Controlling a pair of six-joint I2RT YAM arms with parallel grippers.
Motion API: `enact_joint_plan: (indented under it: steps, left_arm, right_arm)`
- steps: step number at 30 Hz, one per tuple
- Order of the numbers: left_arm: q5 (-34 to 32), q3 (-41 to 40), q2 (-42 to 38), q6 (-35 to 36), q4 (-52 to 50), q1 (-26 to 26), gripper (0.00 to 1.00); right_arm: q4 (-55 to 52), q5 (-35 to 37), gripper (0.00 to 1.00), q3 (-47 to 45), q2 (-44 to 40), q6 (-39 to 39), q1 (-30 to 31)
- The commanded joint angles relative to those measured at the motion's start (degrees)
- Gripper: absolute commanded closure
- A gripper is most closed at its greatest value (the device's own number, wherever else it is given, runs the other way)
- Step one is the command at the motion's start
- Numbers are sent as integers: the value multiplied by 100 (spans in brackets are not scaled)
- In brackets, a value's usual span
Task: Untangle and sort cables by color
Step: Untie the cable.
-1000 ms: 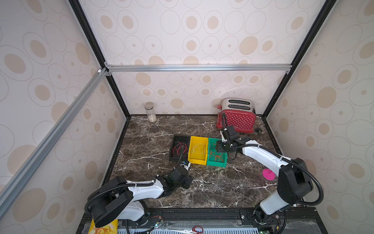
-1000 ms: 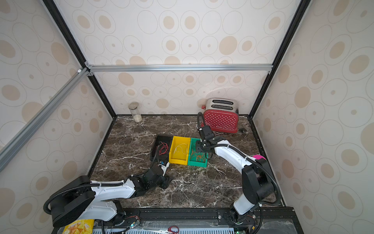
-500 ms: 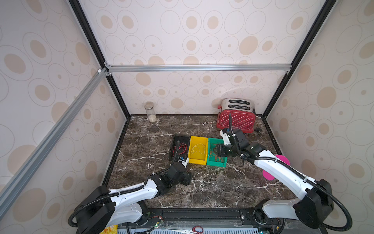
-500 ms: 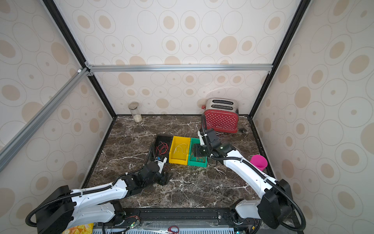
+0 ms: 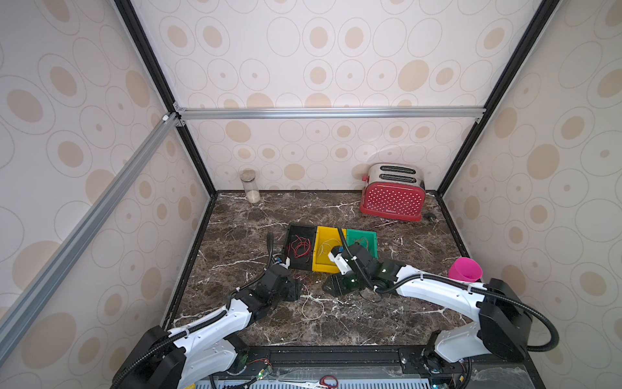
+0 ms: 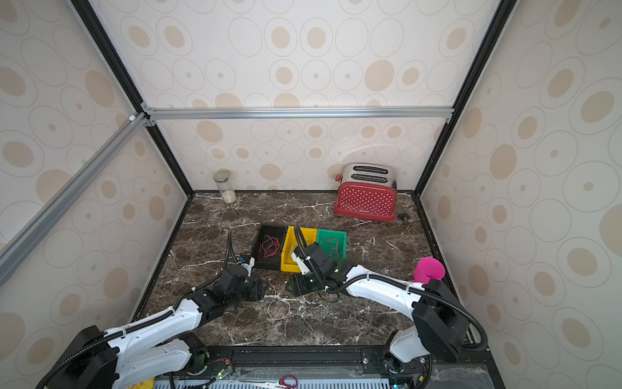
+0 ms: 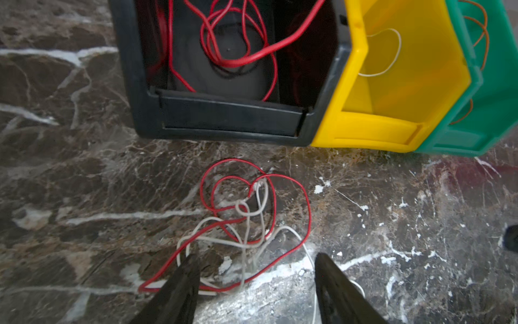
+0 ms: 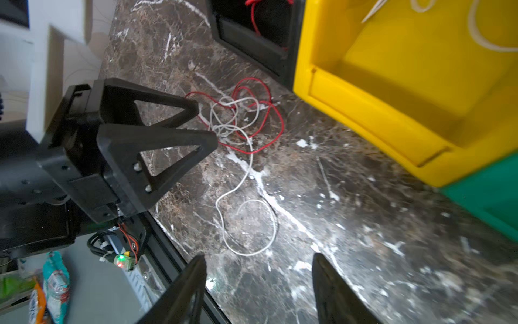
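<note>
The right gripper moves down toward the left gripper next, onto the piece of white cable between tangle and loop [image 5: 306, 300] [image 8: 245, 177], because that piece lies clear of the red cables.
A tangle of red and white cables [image 7: 241, 213] lies on the marble table just in front of the black bin [image 7: 224, 117]; it also shows in the right wrist view [image 8: 241, 115]. A white strand trails from it into a loose loop [image 5: 311, 308] [image 8: 249, 224]. My left gripper [image 7: 253, 256] is open, its fingertips low on either side of the tangle's near end, clamping nothing. My right gripper [image 8: 259, 256] is open and empty, just short of the white loop, facing the left gripper [image 8: 206, 123]. Red cables [image 5: 299, 246] lie in the black bin, a white one in the yellow bin [image 5: 328, 266], orange ones in the green bin [image 5: 361, 235].
A red toaster [image 5: 392, 198] stands at the back right and a glass jar [image 5: 250, 185] at the back left. A pink cup [image 5: 464, 269] sits by the right wall. Scissors [image 5: 328, 382] lie on the front rail. Both arms [image 6: 380, 289] meet in front of the bins.
My right arm has swung from above the green bin to above the table in front of the yellow bin. My left gripper has opened wider at the tangle.
</note>
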Motion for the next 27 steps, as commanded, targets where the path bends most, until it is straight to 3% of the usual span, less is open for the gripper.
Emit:
enact_joint_plan:
  steps: [1,12,17,23,27]
  left_arm:
    - [378,-149,15,-141,340,246,38]
    - [593,-458,162,-287,1083,348,59]
    - [666,-556,279,-351,1292,348,65]
    - [739,-635,360,-438,1539,343,72]
    - [793,-670,396,-467,1664,356,75]
  right_arm:
    - [943,-386,41,-103,406,572,16]
    - [1868,-932,48,131,1733,1396,224]
    - [2248,-1103,52,245,2134,1638,288]
    - [2379,-1157,63,325,2431,1773,335]
    - [2396,-1119,77,360,2557,1771,339]
